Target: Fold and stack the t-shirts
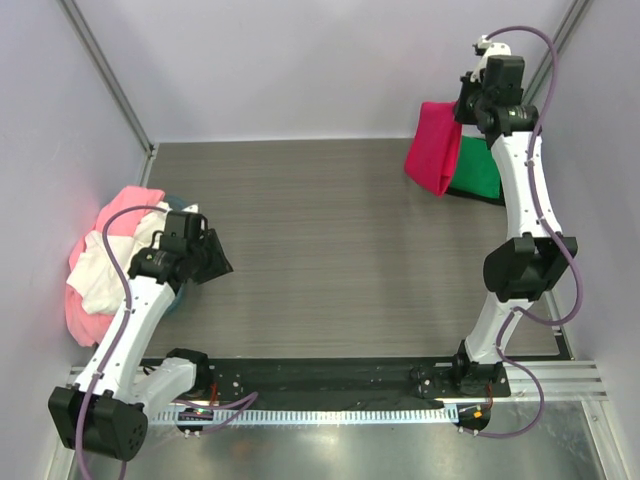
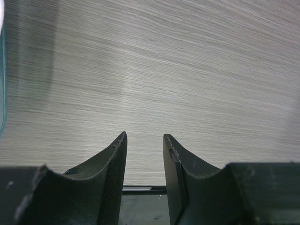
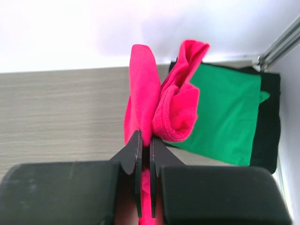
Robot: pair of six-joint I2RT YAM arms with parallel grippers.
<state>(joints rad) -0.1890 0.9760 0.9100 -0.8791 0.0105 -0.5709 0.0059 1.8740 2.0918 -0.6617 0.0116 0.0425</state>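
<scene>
The crimson t-shirt (image 3: 159, 98) hangs beside the green t-shirt (image 3: 226, 112). I will next carry my right gripper to the right in the top view and down over the green t-shirt to release.
My right gripper (image 3: 145, 140) is shut on the crimson t-shirt (image 3: 159, 98) (image 1: 432, 148), which hangs folded from the jaws above the table's far right corner. Below it lies the folded green t-shirt (image 3: 225, 112) on top of a black t-shirt (image 3: 269, 126); the green t-shirt (image 1: 476, 168) also shows in the top view. A heap of light pink and white t-shirts (image 1: 100, 262) sits at the left edge, with a teal edge (image 2: 2, 84) at the left of the left wrist view. My left gripper (image 2: 145, 137) is open and empty over bare table, next to the heap.
The wood-grain table (image 1: 320, 250) is walled by pale panels behind and on both sides. A metal post (image 3: 281, 40) stands in the far right corner. A black base rail (image 1: 330, 375) runs along the near edge.
</scene>
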